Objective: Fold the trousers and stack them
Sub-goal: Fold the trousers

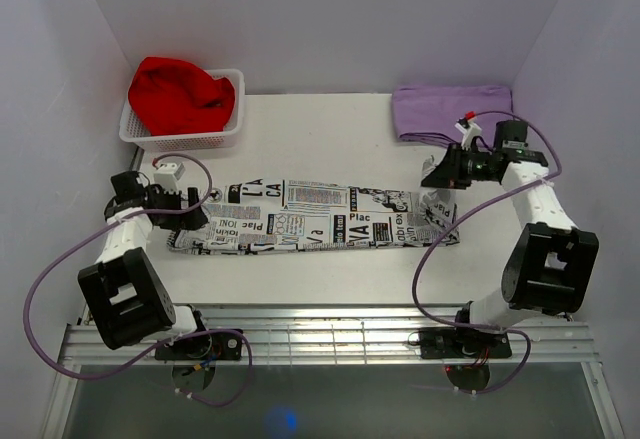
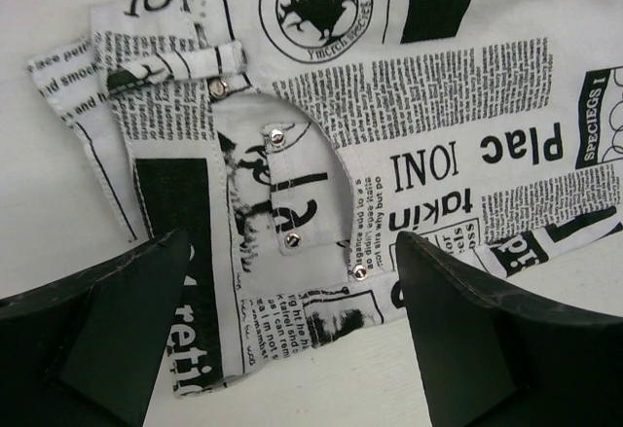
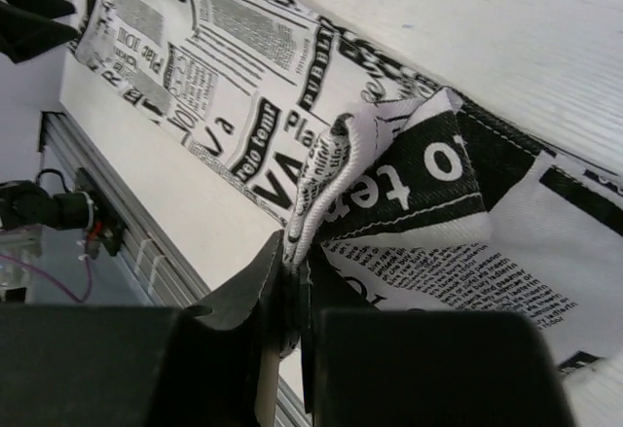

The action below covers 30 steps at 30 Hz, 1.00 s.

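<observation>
Next, my right gripper carries the trousers' hem to the left in the top view, over the trousers' middle point(image 1: 306, 218) point(image 3: 209, 121), and releases it, shortening the long cloth.
The trousers point(image 1: 320, 217), white with black newspaper print, lie in a long strip across the table. My left gripper point(image 1: 197, 208) is open just above the waist end, its jaws spread either side of the pocket and rivets point(image 2: 292, 240); it holds nothing. My right gripper point(image 1: 437, 181) is shut on the hem at the right end and lifts it off the table, so the cloth point(image 3: 389, 184) folds up into the closed jaws point(image 3: 295, 273). The far tip of the hem is hidden inside the jaws.
A white basket point(image 1: 185, 134) with a red cloth point(image 1: 182, 94) stands at the back left. A folded lilac-purple cloth point(image 1: 445, 112) lies at the back right. The table's near edge and a metal rail point(image 1: 330, 334) run in front of the trousers.
</observation>
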{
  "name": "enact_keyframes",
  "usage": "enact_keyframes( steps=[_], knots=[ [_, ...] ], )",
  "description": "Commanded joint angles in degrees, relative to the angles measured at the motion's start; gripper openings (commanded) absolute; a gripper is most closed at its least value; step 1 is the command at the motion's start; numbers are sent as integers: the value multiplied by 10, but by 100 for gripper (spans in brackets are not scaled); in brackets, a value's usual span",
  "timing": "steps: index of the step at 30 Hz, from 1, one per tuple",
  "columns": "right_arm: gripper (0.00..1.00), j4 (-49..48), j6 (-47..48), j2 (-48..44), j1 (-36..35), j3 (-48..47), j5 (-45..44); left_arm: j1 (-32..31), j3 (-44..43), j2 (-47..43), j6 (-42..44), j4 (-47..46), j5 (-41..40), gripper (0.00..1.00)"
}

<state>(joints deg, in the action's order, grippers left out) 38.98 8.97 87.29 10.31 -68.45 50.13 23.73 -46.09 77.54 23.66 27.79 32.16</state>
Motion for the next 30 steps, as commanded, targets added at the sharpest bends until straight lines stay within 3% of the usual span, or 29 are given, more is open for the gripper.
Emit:
enact_keyframes(
  steps=[1, 3, 11, 20, 30],
  knots=[
    [8, -221, -181, -31, -83, 71, 9, -2, 19, -7, 1, -6, -4, 98],
    [8, -310, -244, -37, -131, 96, -21, -2, 22, 4, -1, -6, -14, 98],
    [8, -435, -340, 36, -294, 111, -78, -2, 41, 10, -3, -23, -30, 98],
    [8, -522, -426, 130, -379, 89, -115, -3, 48, 16, -9, -21, -25, 98],
    [8, -535, -459, 188, -426, 40, -141, -3, 52, 17, -5, -26, -26, 98]
  ],
)
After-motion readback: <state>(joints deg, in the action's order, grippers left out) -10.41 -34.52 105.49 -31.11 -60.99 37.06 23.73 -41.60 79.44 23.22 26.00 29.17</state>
